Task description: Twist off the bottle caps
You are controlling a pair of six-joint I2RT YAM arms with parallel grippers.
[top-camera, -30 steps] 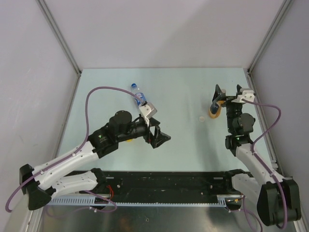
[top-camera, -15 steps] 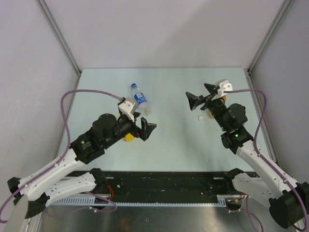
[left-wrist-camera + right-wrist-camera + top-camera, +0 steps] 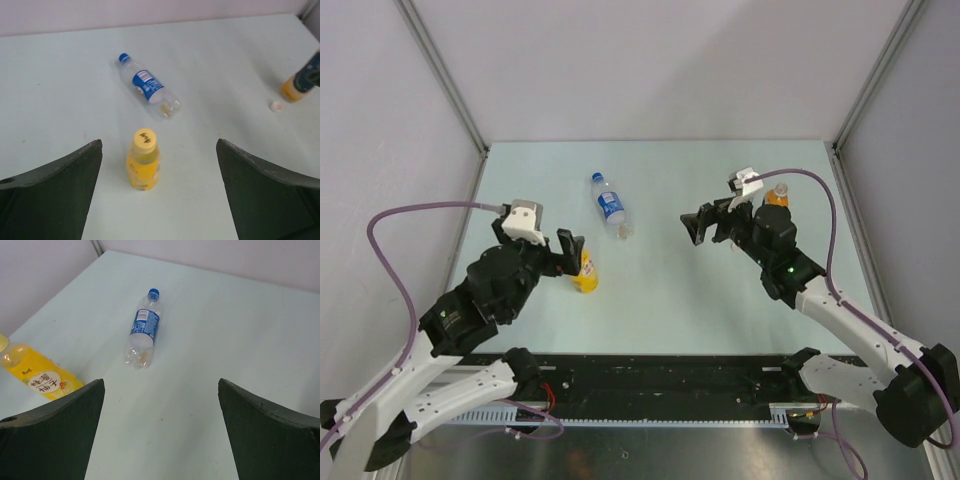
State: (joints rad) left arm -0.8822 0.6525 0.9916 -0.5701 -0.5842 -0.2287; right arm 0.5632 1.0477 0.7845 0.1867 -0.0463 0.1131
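Note:
I need to lower my left gripper, tipping it more steeply down, and bring its open fingers around the yellow bottle's neck, because its yellow cap (image 3: 144,140) is still on.
The yellow bottle (image 3: 143,162) stands upright with its yellow cap (image 3: 144,140) on, just ahead of my open, empty left gripper (image 3: 159,145). In the top view the bottle (image 3: 586,275) is right beside that gripper (image 3: 568,255). The clear bottle (image 3: 611,208) lies on its side with its blue cap (image 3: 596,178) on. The orange bottle (image 3: 777,196) stands behind my right arm. A pale whitish cap (image 3: 275,105) lies loose on the table beside it (image 3: 301,81). My right gripper (image 3: 705,228) is open and empty over the table's middle, pointing towards the clear bottle (image 3: 141,330).
Grey walls enclose the pale table on three sides, with metal posts at the back corners. A black rail (image 3: 650,375) runs along the near edge between the arm bases.
My left arm has drawn back to the left, uncovering the yellow bottle. My right arm has swung left from the orange bottle to the table's middle. Both grippers stay open.

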